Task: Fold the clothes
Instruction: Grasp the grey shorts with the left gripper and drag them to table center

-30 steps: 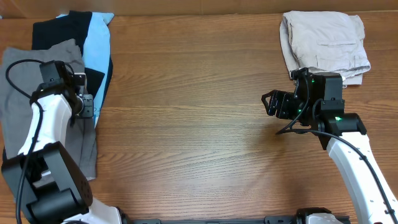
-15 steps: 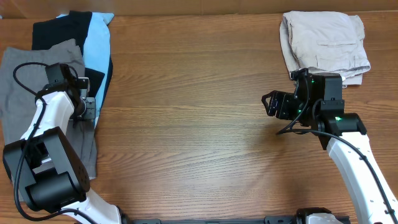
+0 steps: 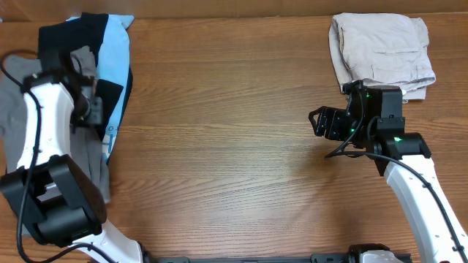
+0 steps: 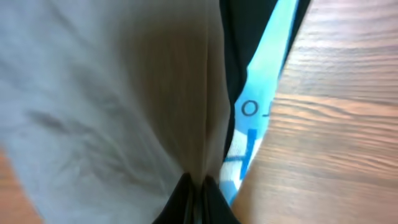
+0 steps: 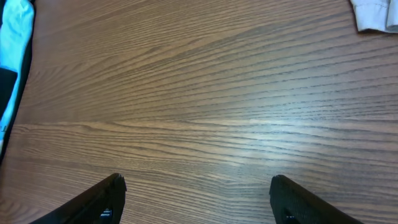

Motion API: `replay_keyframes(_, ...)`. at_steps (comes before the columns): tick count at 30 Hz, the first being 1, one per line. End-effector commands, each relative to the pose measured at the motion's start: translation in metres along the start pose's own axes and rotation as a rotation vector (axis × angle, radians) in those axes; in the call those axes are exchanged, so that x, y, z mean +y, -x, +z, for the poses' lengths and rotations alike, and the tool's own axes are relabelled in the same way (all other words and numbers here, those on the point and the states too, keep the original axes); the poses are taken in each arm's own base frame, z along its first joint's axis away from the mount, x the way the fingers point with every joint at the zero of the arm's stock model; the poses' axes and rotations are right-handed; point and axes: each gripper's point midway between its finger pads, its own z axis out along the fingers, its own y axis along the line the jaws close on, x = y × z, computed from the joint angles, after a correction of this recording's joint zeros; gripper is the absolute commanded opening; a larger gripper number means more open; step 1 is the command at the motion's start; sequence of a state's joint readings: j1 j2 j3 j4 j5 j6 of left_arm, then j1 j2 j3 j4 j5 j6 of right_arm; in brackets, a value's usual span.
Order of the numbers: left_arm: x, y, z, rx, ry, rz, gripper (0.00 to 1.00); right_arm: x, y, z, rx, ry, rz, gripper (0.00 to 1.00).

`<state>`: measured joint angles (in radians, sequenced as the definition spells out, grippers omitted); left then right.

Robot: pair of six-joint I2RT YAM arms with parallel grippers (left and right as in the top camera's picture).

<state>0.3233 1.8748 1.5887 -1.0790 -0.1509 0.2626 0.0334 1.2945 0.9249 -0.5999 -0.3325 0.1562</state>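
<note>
My left gripper should take the grey shorts off the black garment and move them to the right in the overhead view, onto the table's middle, because there is free wood there.
The taupe-grey shorts lie at the table's left edge, partly over a black garment and a light-blue garment. My left gripper is shut on a fold of the grey shorts; the cloth is pinched between the jaws and drapes from them. The light-blue garment and the black garment show beside it. My right gripper is open and empty over bare wood. Folded beige shorts lie at the far right.
The wooden table spreads between the two arms. In the right wrist view, an edge of the light-blue garment shows at the left and a corner of the beige shorts at the top right.
My left arm has risen a little with the grey cloth in its grip, lifting the shorts. The right arm has not moved.
</note>
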Motion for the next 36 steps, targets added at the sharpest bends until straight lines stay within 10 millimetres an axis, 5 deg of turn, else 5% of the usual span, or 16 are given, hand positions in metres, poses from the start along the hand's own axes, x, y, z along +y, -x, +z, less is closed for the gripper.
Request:
replay_keyframes(1, -0.035, 0.032, -0.047, -0.105, -0.150, 0.003, 0.04, 0.004, 0.010, -0.004, -0.025, -0.001, -0.020, 0.76)
replay_keyframes(4, -0.082, 0.040, -0.081, -0.145, -0.332, 0.065, 0.04, 0.004, 0.010, -0.004, -0.025, -0.001, -0.004, 0.72)
replay_keyframes(12, -0.198, 0.038, -0.112, -0.177, -0.493, 0.313, 0.04, -0.001, 0.005, -0.005, -0.006, -0.012, 0.035, 0.70)
replay_keyframes(19, -0.307, 0.042, -0.141, -0.320, -0.561, 0.519, 0.05, -0.035, 0.001, -0.015, 0.011, -0.078, 0.134, 0.71)
replay_keyframes(23, -0.365, 0.039, -0.138, -0.357, -0.601, 0.599, 0.07, -0.056, 0.002, -0.022, 0.001, -0.106, 0.169, 0.72)
replay_keyframes(27, -0.412, 0.040, -0.109, -0.356, -0.619, 0.655, 0.12, -0.067, 0.005, -0.028, -0.014, -0.112, 0.174, 0.72)
replay_keyframes(28, -0.422, 0.044, -0.098, -0.363, -0.615, 0.664, 0.18, -0.068, 0.005, -0.028, -0.015, -0.109, 0.170, 0.73)
replay_keyframes(31, -0.441, 0.057, -0.072, -0.390, -0.600, 0.654, 0.67, -0.066, 0.005, -0.028, -0.013, -0.101, 0.147, 0.76)
replay_keyframes(33, -0.445, 0.062, -0.065, -0.394, -0.609, 0.624, 0.90, -0.064, 0.005, -0.028, -0.010, -0.090, 0.124, 0.79)
replay_keyframes(36, -0.437, 0.065, -0.077, -0.377, -0.631, 0.577, 1.00, -0.055, 0.004, -0.027, -0.002, -0.040, 0.062, 0.80)
